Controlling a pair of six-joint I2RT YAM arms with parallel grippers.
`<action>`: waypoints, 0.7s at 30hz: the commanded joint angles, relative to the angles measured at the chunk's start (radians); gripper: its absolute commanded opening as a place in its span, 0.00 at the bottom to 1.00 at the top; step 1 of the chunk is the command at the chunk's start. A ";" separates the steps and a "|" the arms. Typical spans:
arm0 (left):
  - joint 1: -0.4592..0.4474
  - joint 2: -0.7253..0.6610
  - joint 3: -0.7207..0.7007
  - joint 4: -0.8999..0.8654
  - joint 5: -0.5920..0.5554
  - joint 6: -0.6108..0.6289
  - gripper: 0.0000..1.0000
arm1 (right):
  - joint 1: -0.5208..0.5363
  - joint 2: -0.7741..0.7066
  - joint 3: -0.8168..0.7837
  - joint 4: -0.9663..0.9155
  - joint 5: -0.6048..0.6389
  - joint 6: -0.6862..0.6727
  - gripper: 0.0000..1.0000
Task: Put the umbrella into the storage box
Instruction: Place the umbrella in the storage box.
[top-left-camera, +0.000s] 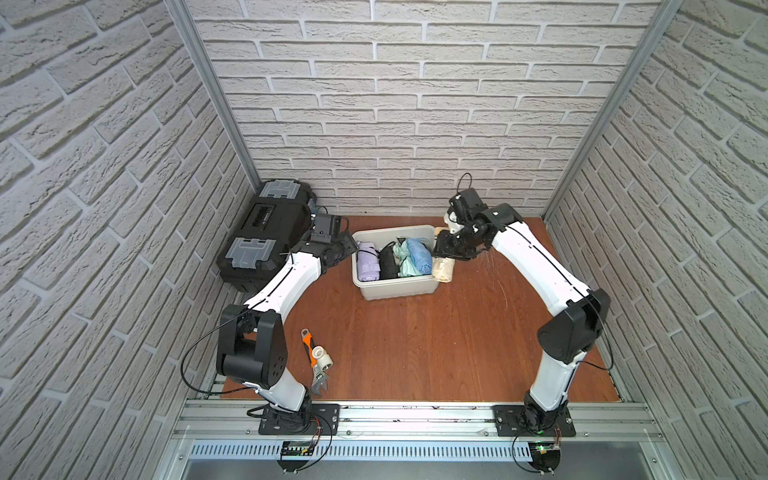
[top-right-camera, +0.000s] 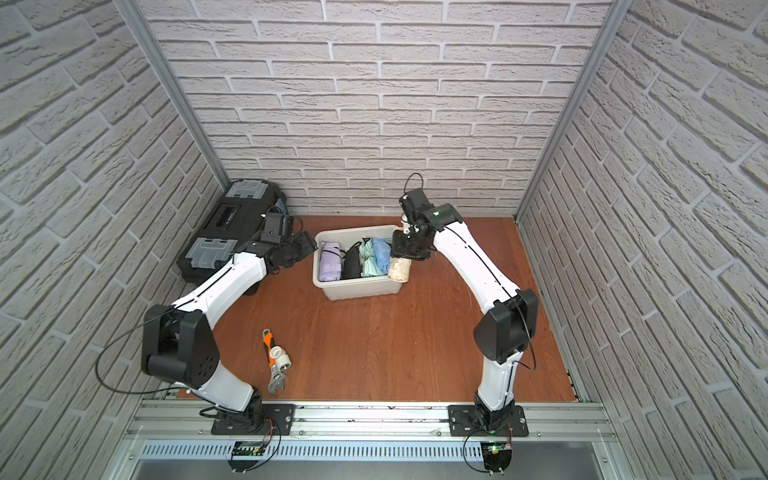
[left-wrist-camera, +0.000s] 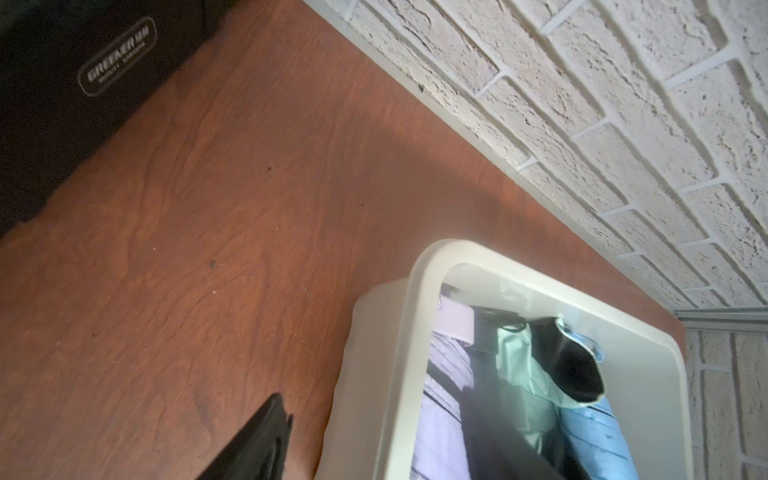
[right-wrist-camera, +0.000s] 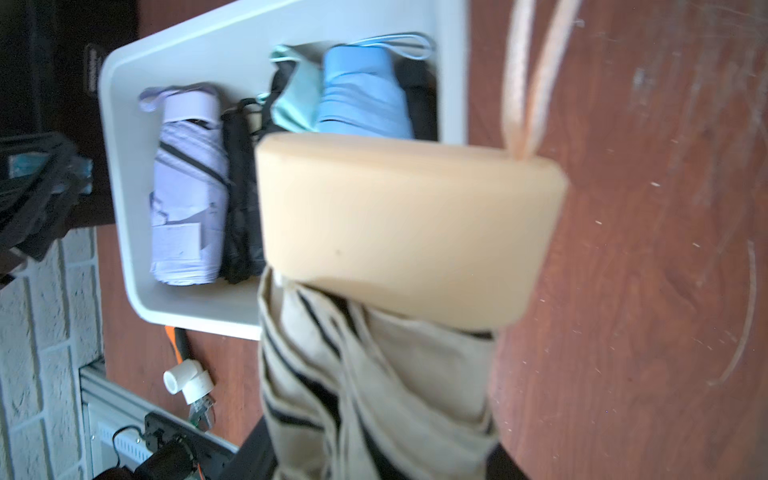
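Observation:
The robot's right gripper will next move over the blue umbrella and then down to where the black and mint umbrellas meet (top-left-camera: 396, 262) (right-wrist-camera: 262, 118) to release, because the cream umbrella sticks out over the storage box's rim.
My right gripper (top-left-camera: 448, 249) (top-right-camera: 406, 249) (right-wrist-camera: 378, 457) is shut on the umbrella (top-left-camera: 442, 269) (top-right-camera: 400, 269), a folded cream one with dark stripes. It grips the fabric, and the tan handle (right-wrist-camera: 411, 232) sits right in front of the wrist camera. The umbrella hangs over the right rim of the off-white storage box (top-left-camera: 399, 286) (top-right-camera: 357, 286) (right-wrist-camera: 124, 174); whether it touches the rim I cannot tell. My left gripper (top-left-camera: 347, 245) (top-right-camera: 302, 245) stands open at the box's left wall (left-wrist-camera: 374, 374). Both of its fingers (left-wrist-camera: 257, 444) show, one a little off the wall's outer side, the other on the inner side.
Lilac (top-left-camera: 368, 262), black (top-left-camera: 388, 264), mint (top-left-camera: 405, 262) and blue (top-left-camera: 419, 253) folded umbrellas lie in the box. A black toolbox (top-left-camera: 266, 232) (top-right-camera: 224, 232) stands at the back left. An orange-handled wrench (top-left-camera: 313, 365) and a white pipe fitting (top-left-camera: 323, 358) lie near the front left.

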 joint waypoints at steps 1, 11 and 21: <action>0.009 -0.025 -0.027 0.053 0.038 0.016 0.66 | 0.048 0.084 0.140 -0.068 -0.053 -0.067 0.35; 0.011 -0.014 -0.059 0.036 0.081 0.103 0.52 | 0.109 0.315 0.366 0.044 -0.080 0.001 0.33; -0.004 0.021 -0.061 0.023 0.109 0.173 0.41 | 0.109 0.432 0.418 0.098 -0.022 0.024 0.30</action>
